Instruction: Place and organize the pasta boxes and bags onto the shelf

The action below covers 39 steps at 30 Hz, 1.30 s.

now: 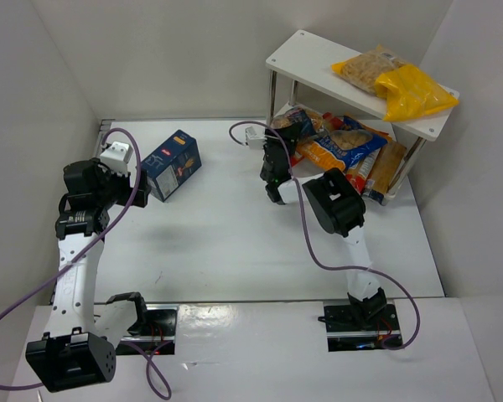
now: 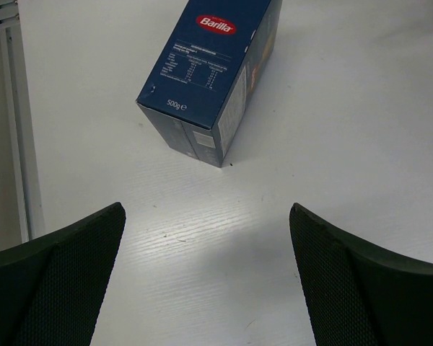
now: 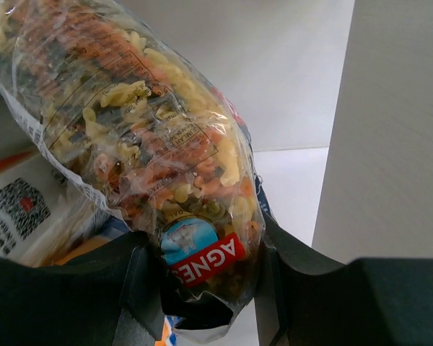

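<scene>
I will next push my right gripper outward beside the packed bags, with the held end still at its front, and let go, because the shelf's lower level is outward of the gripper.
The dark blue pasta box (image 1: 172, 164) lies on the table at the left, and it also fills the top of the left wrist view (image 2: 209, 79). My left gripper (image 1: 142, 189) is open and empty just short of the box's near end (image 2: 207, 214). My right gripper (image 1: 282, 144) is shut on a clear bag of tricolour pasta with a blue-red label (image 3: 166, 144), held at the left front of the shelf's lower level (image 1: 300, 122). The white shelf (image 1: 306, 63) stands at the back right. A clear bag of tan pasta (image 1: 369, 69) and a yellow bag (image 1: 412, 92) lie on its top board.
Several blue-orange and yellow bags (image 1: 348, 144) are packed on the shelf's lower level, right of my right gripper. One with a printed white label shows at the left of the right wrist view (image 3: 22, 209). A white flat panel (image 3: 397, 130) stands close on the right there. White walls enclose the table.
</scene>
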Available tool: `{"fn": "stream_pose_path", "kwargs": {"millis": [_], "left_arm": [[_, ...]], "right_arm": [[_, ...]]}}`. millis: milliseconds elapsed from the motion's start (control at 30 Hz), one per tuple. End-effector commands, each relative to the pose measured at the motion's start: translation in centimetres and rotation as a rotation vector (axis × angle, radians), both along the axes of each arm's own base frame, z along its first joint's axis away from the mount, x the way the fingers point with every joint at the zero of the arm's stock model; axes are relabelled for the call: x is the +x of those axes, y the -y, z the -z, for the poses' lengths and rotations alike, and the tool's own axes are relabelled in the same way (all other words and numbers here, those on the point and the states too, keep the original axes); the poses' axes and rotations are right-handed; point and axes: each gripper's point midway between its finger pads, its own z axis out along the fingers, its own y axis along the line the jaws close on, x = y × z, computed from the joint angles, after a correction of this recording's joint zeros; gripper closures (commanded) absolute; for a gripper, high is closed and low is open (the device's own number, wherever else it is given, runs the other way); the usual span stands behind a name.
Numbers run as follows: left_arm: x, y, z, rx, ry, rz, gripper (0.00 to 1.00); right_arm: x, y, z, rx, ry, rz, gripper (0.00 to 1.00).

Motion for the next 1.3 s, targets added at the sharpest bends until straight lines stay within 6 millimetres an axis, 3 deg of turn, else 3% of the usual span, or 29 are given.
{"fn": "stream_pose_path", "kwargs": {"millis": [0,433,567,700,800,833,1000,1100,1267], "left_arm": [[0.2,0.1,-0.1,0.007,0.014,0.019,0.00],[0.3,0.1,0.1,0.005,0.005,0.019,0.00],[0.3,0.1,0.1,0.005,0.005,0.019,0.00],[0.3,0.1,0.1,0.005,0.005,0.019,0.00],[0.3,0.0,0.1,0.013,0.007,0.023,0.00],[0.3,0.0,0.1,0.013,0.007,0.023,0.00],[0.2,0.0,-0.1,0.015,0.016,0.023,0.00],[0.1,0.2,-0.1,0.011,0.017,0.031,0.00],[0.0,0.4,0.0,0.005,0.009,0.039,0.00]], "right_arm": [[-0.9,0.3,-9.1,0.162,0.411,-0.066,1.00],[0.9,2.5,-7.3,0.166,0.370,-0.005,1.00],[1.3,3.5,-6.9,0.169,0.362,0.019,0.94],[1.5,4.1,-6.9,0.180,0.364,0.035,0.59],[1.6,4.7,-6.7,0.178,0.354,0.054,0.51],[1.6,4.7,-6.7,0.178,0.354,0.054,0.37],[0.7,5.1,-7.9,0.209,0.371,0.045,0.12],[0.8,5.2,-7.6,0.235,0.338,0.042,0.01],[-0.1,5.1,-8.9,0.317,0.319,0.013,0.01]]}}
